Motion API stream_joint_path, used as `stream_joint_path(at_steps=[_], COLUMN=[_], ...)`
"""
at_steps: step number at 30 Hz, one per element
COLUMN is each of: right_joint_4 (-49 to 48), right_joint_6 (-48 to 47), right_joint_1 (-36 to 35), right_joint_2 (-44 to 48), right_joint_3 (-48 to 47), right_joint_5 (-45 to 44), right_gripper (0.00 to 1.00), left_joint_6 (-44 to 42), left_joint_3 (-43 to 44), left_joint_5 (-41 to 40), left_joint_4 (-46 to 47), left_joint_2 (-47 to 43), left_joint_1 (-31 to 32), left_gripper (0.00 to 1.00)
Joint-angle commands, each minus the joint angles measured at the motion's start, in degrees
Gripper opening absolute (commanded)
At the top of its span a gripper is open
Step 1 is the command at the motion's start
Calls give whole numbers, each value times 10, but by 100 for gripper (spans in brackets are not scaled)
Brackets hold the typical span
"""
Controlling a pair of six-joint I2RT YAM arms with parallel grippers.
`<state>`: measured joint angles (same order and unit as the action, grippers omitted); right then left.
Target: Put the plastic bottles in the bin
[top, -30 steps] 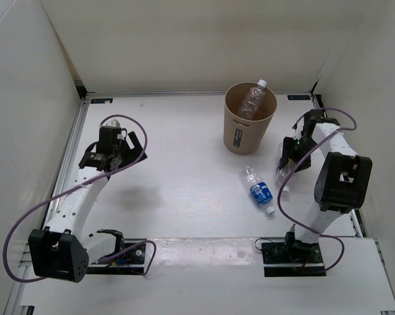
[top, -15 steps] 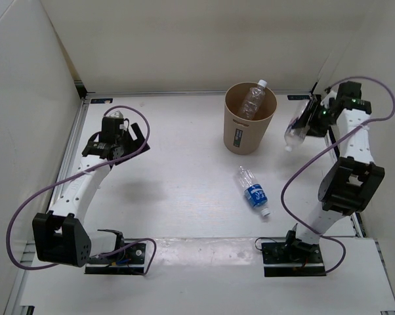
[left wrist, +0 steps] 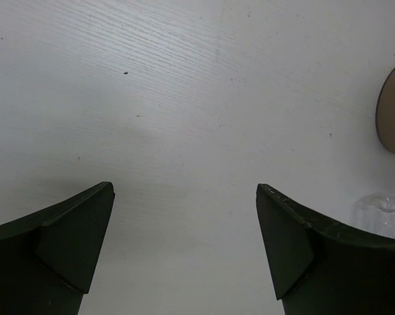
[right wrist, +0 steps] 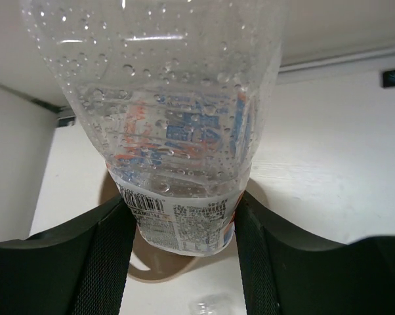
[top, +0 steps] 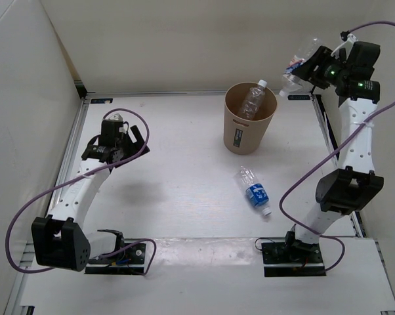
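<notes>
The bin's opening (top: 251,101) (right wrist: 159,252) is below my right gripper and to its left in the top view. I need to move over it, go down and let go of the bottle.
The tan round bin (top: 249,128) stands at the back centre with a slim clear white-capped bottle (top: 254,98) leaning inside it. A clear bottle with a blue label (top: 253,189) lies on the table in front of the bin. My right gripper (top: 308,67) is raised high to the right of the bin and is shut on a short clear bottle (right wrist: 178,125) with a printed label; the bin's rim (right wrist: 158,272) shows below it. My left gripper (left wrist: 184,216) is open and empty over bare table at the left. The orange bottle is out of view.
White walls close in the table on the left, back and right. The bin's edge (left wrist: 393,108) and a clear bottle end (left wrist: 381,210) show at the right of the left wrist view.
My right arm has lifted the short clear bottle from the table's right side up and back, to high beside the bin. The blue-label bottle shifted slightly. The left arm barely moved.
</notes>
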<state>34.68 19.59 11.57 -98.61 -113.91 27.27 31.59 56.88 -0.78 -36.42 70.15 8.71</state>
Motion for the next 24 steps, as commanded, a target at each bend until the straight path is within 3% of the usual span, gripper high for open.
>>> stream_joint_path(at_steps=[1, 13, 15, 19, 20, 24], right_joint_4=[-59, -25, -17, -17, -16, -13], right_joint_6=[13, -53, -58, -71, -76, -78], right_joint_1=[-23, -90, -92, -91, -91, -93], right_joint_2=[10, 7, 6, 3, 3, 3], right_joint_3=[-21, 26, 40, 65, 66, 50], right_joint_5=[66, 111, 99, 100, 101, 113], right_gripper=[0, 2, 15, 30, 44, 72], left_joint_6=[3, -6, -9, -8, -8, -7], left_joint_3=[-2, 14, 16, 16, 14, 10], left_joint_5=[6, 5, 6, 6, 6, 5], left_joint_4=[7, -3, -6, -6, -7, -6], left_joint_2=[-20, -19, -19, -22, -26, -25], left_joint_1=[1, 0, 0, 0, 0, 0], left_gripper=[100, 100, 100, 100, 100, 100])
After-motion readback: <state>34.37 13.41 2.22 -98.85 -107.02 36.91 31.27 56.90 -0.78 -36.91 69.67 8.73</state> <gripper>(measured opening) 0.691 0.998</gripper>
